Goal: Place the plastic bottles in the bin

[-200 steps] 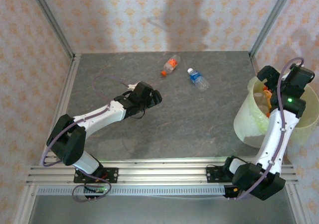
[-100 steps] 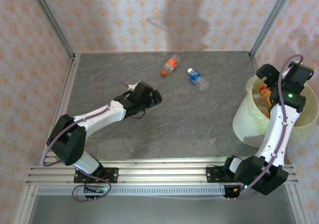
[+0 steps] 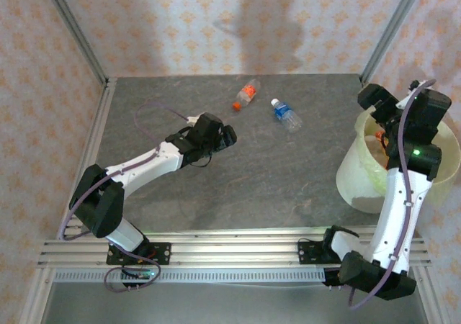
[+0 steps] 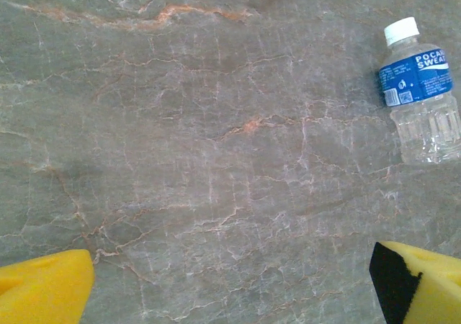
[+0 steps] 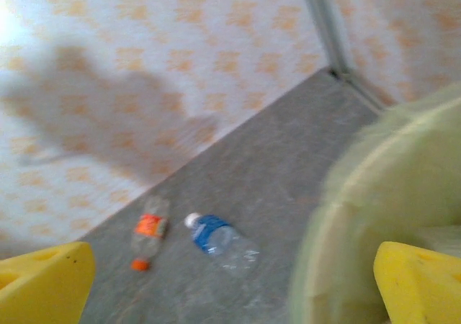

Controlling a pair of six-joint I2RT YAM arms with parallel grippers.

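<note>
I will swing my right gripper away from the bin [image 3: 353, 173] next and lower it around the blue-labelled bottle's label [image 3: 282, 111]. The label is below my gripper, beyond the bin's rim.
Two plastic bottles lie on the grey table at the back: an orange-labelled bottle [image 3: 248, 93] [image 5: 148, 230] and a blue-labelled bottle with a white cap [image 3: 286, 114] [image 4: 423, 93] [image 5: 220, 243]. The pale yellow-green bin [image 3: 353, 173] [image 5: 367, 216] stands at the right and holds several bottles. My left gripper [image 3: 227, 137] [image 4: 230, 281] is open over bare table, short of the blue-labelled bottle. My right gripper [image 3: 374, 101] [image 5: 234, 281] is open and empty above the bin's left rim.
Patterned walls [image 3: 180, 21] and metal corner posts [image 3: 392, 21] close in the table on three sides. Bare grey surface [image 3: 288, 173] lies between the arms. A purple cable [image 3: 155, 111] loops beside the left arm.
My right arm has risen and swung left from over the bin's inside toward its left rim. The left gripper has edged slightly forward. Both bottles on the table lie as before.
</note>
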